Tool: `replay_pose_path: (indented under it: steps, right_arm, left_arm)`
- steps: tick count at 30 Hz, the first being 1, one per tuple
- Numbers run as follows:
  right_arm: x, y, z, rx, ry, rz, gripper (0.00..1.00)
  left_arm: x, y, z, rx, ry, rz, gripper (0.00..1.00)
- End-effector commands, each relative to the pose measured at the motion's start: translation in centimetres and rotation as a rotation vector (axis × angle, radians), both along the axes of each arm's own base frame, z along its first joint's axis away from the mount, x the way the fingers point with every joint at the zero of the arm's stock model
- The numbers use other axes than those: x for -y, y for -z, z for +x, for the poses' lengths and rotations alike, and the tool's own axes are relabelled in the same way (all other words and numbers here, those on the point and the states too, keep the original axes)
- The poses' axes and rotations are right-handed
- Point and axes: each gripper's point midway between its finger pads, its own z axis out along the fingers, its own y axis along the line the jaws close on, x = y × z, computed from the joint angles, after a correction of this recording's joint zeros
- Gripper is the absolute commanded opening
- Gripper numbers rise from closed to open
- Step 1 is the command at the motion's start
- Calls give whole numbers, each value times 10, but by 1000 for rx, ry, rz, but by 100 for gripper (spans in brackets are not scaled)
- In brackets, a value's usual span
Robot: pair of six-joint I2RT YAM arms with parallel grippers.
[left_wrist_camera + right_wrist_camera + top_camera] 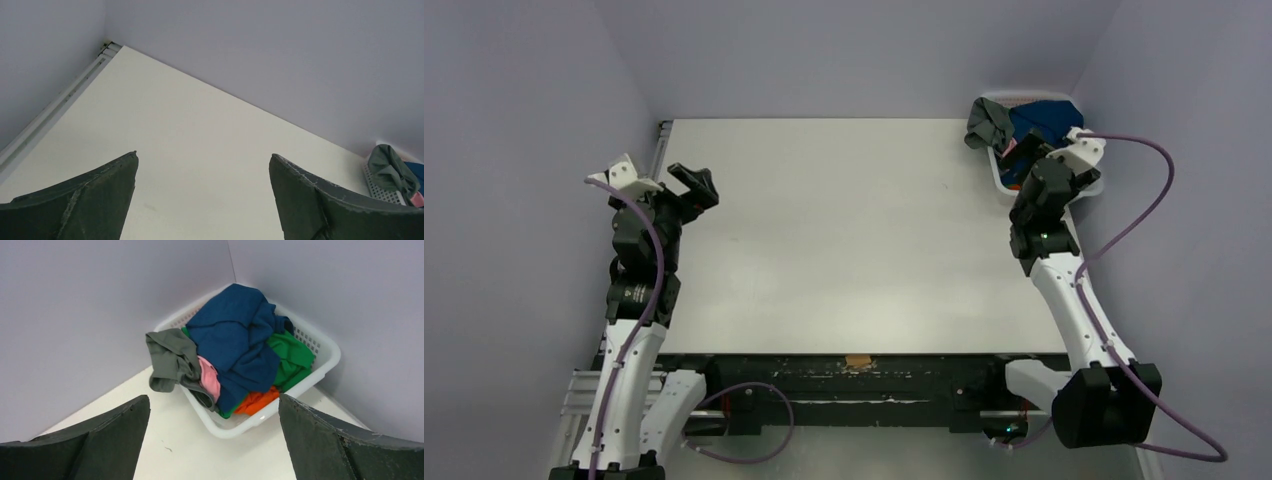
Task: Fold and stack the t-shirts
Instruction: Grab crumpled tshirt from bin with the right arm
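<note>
The navy blue shirt lies uncovered on top of the pile, so I will move my right gripper outward and lower it onto the middle of that shirt (1038,120) (234,346).
The t-shirts lie crumpled in a pile in a white mesh basket (325,347) at the table's far right corner. A navy blue shirt (235,335) is on top. A grey one (170,357) hangs over the basket's left rim, with a pink one (209,377) beside it. A green one (292,360) and an orange one (257,400) lie underneath. My right gripper (214,402) is open and empty, just in front of the basket and above the table. My left gripper (203,156) is open and empty over the table's left side (696,187), far from the shirts.
The white table (854,230) is bounded by purple-grey walls at the back and on both sides. A metal rail (60,102) runs along its left edge. The basket (1001,178) sits against the back right corner, also seen from the left wrist (380,182).
</note>
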Motion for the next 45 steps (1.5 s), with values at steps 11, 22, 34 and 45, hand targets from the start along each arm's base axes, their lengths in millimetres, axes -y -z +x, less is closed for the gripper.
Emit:
replay_pose_path:
  steps: [11,22,34,45]
  right_arm:
    - [53,39,89,-287,4,87,99]
    - [112,84,192,-360,81,104,89]
    - [111,132,243,-391,-7,127,45]
    - [86,79,215,-323,-105,141,0]
  left_arm:
    - [-17,14,2,-35,-98,-12,100]
    - [-19,15,25,-50,-113,-4,100]
    - [-23,31,40,-113,-138,1,100]
    - [-21,32,39,-123,-124,7,100]
